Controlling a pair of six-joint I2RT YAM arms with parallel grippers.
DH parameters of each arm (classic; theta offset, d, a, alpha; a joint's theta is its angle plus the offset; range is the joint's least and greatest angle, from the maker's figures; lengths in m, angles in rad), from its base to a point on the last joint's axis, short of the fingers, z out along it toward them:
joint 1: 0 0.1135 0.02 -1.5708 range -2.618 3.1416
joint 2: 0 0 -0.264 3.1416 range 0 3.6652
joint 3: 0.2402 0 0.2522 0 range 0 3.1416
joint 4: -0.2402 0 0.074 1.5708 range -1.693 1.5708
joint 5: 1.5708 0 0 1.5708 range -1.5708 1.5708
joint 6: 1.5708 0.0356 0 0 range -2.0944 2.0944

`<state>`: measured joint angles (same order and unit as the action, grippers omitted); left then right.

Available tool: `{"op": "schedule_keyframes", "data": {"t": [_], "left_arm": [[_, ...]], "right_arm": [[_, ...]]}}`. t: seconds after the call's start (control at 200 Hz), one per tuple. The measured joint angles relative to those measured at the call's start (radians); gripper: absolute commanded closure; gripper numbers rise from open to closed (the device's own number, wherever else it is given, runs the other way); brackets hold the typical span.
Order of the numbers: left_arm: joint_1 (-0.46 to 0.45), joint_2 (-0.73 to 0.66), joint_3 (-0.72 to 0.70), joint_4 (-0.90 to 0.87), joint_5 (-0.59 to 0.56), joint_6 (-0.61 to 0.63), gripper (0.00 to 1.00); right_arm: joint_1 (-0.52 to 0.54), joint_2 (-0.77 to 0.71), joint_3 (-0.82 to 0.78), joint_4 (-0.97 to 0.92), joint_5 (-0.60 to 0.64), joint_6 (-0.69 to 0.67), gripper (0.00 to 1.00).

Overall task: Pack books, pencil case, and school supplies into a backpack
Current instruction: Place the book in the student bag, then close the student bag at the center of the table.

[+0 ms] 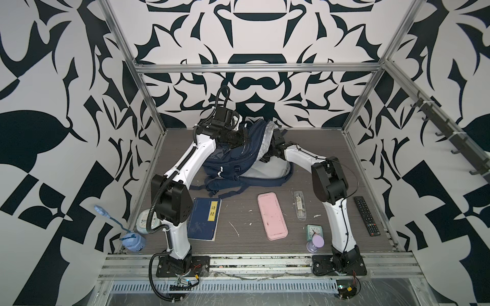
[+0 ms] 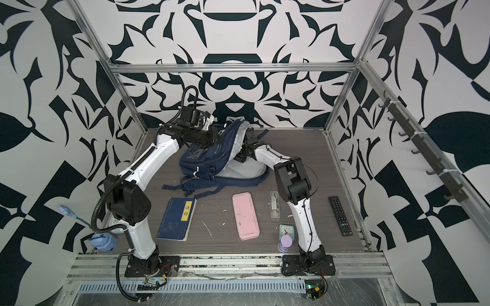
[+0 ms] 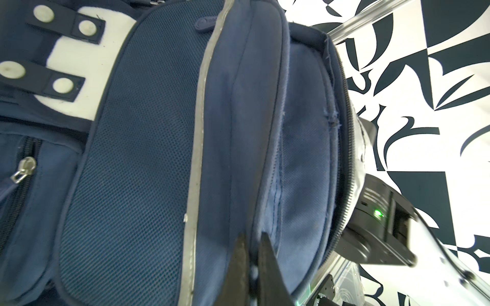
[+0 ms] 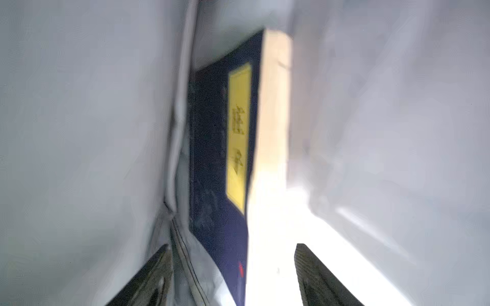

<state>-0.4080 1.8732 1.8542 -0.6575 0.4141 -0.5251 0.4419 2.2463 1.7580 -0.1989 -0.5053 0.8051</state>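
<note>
The navy book already rests inside, so next my left gripper will come down with the lifted flap toward the pale lining (image 1: 268, 167) and let go of the blue fabric edge.
The navy backpack (image 1: 233, 161) (image 2: 201, 161) lies at the back of the table with its top flap lifted. My left gripper (image 3: 252, 235) is shut on a blue fabric edge of the backpack (image 3: 148, 159) and holds the flap up. My right gripper (image 4: 232, 245) reaches inside the pale lining and is hidden in both top views; its fingers stand wide apart, open. A navy book (image 4: 212, 148) with a yellow label rests inside, its near end between those fingers. Another book (image 1: 204, 218) (image 2: 176, 218), the pink pencil case (image 1: 272, 216) (image 2: 245, 216) and the clear school supplies packet (image 1: 299, 205) (image 2: 275, 205) lie on the table.
A black remote (image 1: 367, 216) lies at the right edge. A mint clock (image 1: 314, 230) and a purple hourglass (image 1: 315, 242) stand by the right arm's base. A round clock (image 1: 143, 224) and a blue desk lamp (image 1: 132, 241) sit at the front left. The backpack's straps trail toward the book.
</note>
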Motion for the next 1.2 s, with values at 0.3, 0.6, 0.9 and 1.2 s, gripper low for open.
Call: {"op": "schedule_keyframes", "data": {"t": [0.3,0.6,0.9,1.2], "left_arm": [[0.002,0.050,0.000,0.021,0.017,-0.001,1.00],[-0.053,0.178,0.042,0.029,-0.013,0.018,1.00],[-0.089,0.215,0.058,0.015,-0.072,0.053,0.64],[-0.082,0.111,-0.037,0.005,-0.143,0.095,0.28]], "right_arm": [[-0.060,-0.293,-0.346,-0.045,0.084,-0.079,0.30],[-0.064,-0.627,-0.597,-0.091,0.171,-0.133,0.35],[0.003,-0.832,-0.711,-0.098,0.192,-0.136,0.35],[0.140,-0.823,-0.714,-0.104,0.195,-0.137,0.38]]}}
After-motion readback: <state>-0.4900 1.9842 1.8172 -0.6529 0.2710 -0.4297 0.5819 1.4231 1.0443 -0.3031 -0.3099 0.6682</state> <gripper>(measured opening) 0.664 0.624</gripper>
